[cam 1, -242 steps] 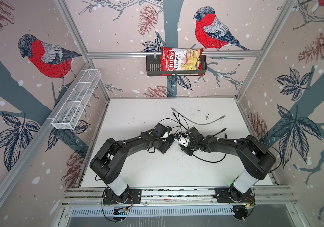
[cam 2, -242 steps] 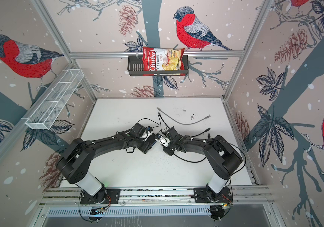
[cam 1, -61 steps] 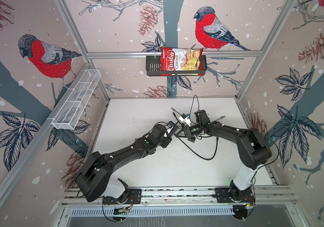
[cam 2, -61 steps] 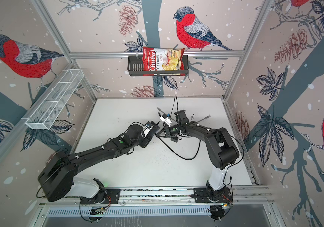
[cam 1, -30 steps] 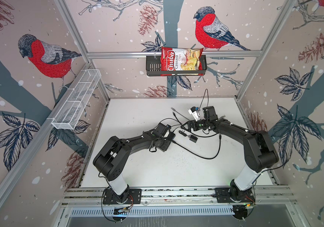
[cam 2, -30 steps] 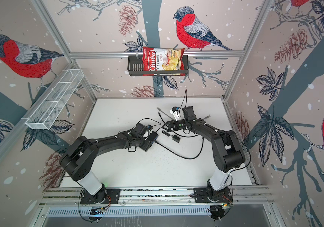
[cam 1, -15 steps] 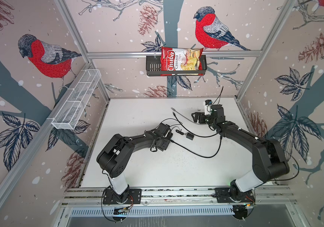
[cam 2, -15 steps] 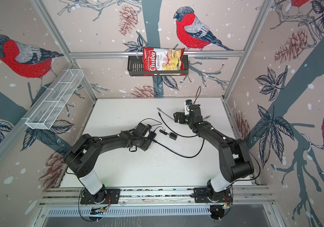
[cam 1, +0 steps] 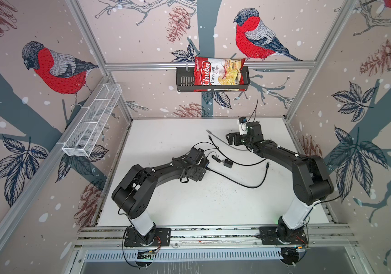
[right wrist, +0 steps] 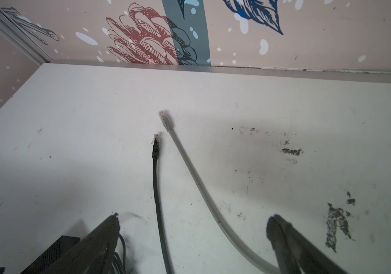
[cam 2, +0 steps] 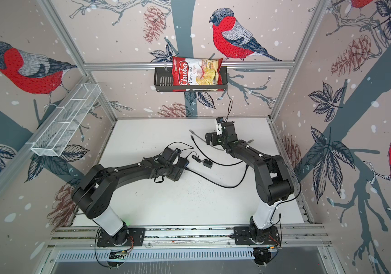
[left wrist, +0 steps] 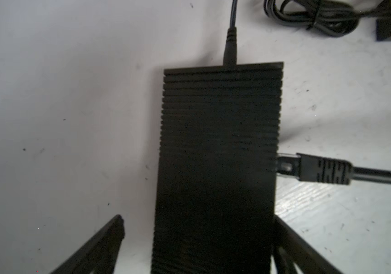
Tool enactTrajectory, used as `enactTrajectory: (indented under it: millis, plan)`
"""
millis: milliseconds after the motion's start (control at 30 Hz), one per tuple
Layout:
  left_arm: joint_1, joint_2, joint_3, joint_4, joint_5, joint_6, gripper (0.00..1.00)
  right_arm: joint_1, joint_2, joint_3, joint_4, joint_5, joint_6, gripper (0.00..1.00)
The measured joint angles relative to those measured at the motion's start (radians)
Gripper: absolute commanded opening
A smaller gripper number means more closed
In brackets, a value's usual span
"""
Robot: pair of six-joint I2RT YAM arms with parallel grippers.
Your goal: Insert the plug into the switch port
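Note:
The loose plug is below and outward of my right gripper's open fingers, so my right gripper needs to come down outward next onto the black cable just behind the loose plug's boot (cam 1: pixel 211 139) (right wrist: pixel 155 162).
The switch (left wrist: pixel 218 147) is a flat, ribbed black box lying on the white table. In its port on one long edge sits the plug (left wrist: pixel 308 169), clear-tipped with a black boot. My left gripper (left wrist: pixel 198 219) stands open astride the box. One finger (left wrist: pixel 109 237) is clear of it and the other is right beside it. In both top views the left gripper (cam 1: pixel 201 169) (cam 2: pixel 178 169) covers most of the box. My right gripper (cam 1: pixel 231 140) (right wrist: pixel 194 218) hangs open near the back wall, holding nothing.
A power lead (left wrist: pixel 230 47) enters the box's short end. Beside it lie a coiled cable and a small black power adapter (cam 1: pixel 227 163). Under the right gripper lie a loose black plug (right wrist: pixel 156 144) and a grey cable (right wrist: pixel 189 170). A chips bag (cam 1: pixel 218 73) hangs on the back wall.
My left gripper has opened off the switch, which stays on the table with the plug in it. The right arm has drawn back and up toward the back wall, and its gripper has opened.

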Motion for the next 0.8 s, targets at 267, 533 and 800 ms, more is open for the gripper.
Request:
enactTrajectory:
  millis: [267,533,800]
  plan:
    - [0.0,-0.067,-0.02,0.031,0.002,-0.001,0.96,0.05,0.142,0.173,-0.073,0.041,-0.071,0.87]
    - [0.0,-0.106,-0.057,0.054,0.001,-0.027,0.96,0.077,0.306,0.357,-0.209,0.011,-0.111,0.66]
    - [0.004,-0.183,-0.098,0.109,-0.016,-0.106,0.96,0.106,0.451,0.51,-0.325,-0.045,-0.138,0.59]
